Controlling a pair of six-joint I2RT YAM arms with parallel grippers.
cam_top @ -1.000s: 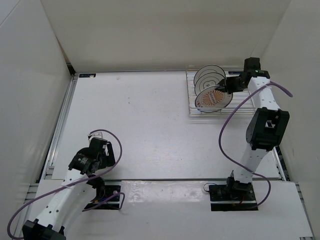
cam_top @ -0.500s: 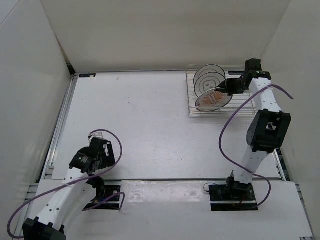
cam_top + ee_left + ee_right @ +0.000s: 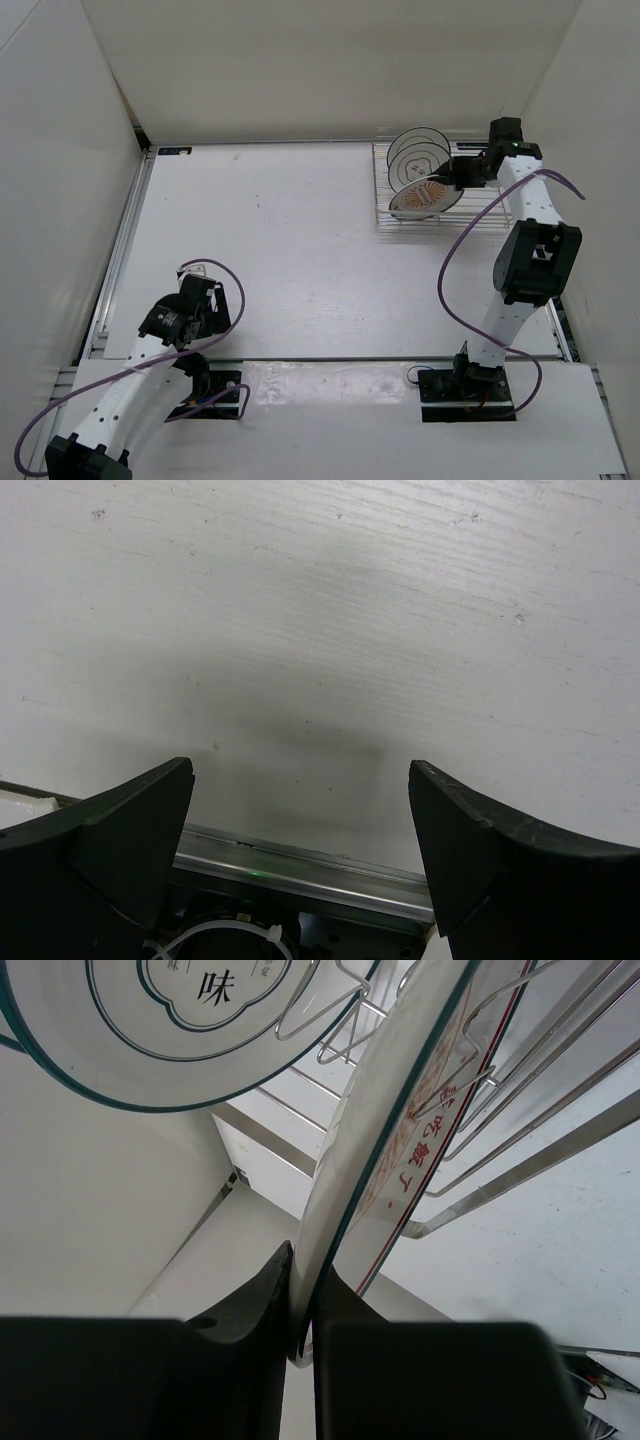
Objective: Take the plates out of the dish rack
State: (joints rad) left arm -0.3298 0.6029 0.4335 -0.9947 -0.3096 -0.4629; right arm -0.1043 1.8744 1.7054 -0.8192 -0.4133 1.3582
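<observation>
I should next raise my right gripper from the rack point(image 3: 490, 212), swing it back while turning, and lower it to let go of the plate on the bare near tabletop.
The wire dish rack point(image 3: 490, 212) stands at the table's far right. Three plates stand in it: two white ones with dark rings point(image 3: 415, 150) behind and the orange sunburst plate point(image 3: 423, 197) in front. My right gripper point(image 3: 455, 174) is shut on the right rim of the orange plate point(image 3: 400, 1150); both fingers point(image 3: 262, 1290) pinch its edge in the right wrist view. A ringed plate point(image 3: 190, 1030) and rack wires point(image 3: 520, 1150) show behind it. My left gripper point(image 3: 300, 810) is open and empty, low over the table at the near left point(image 3: 185, 312).
White walls enclose the table on the left, back and right. A metal rail point(image 3: 300, 865) runs along the near table edge under the left gripper. The right arm's purple cable point(image 3: 450, 270) loops over the table's right side.
The orange plate has tipped forward, away from the other plates, in my right gripper. The left arm has not moved.
</observation>
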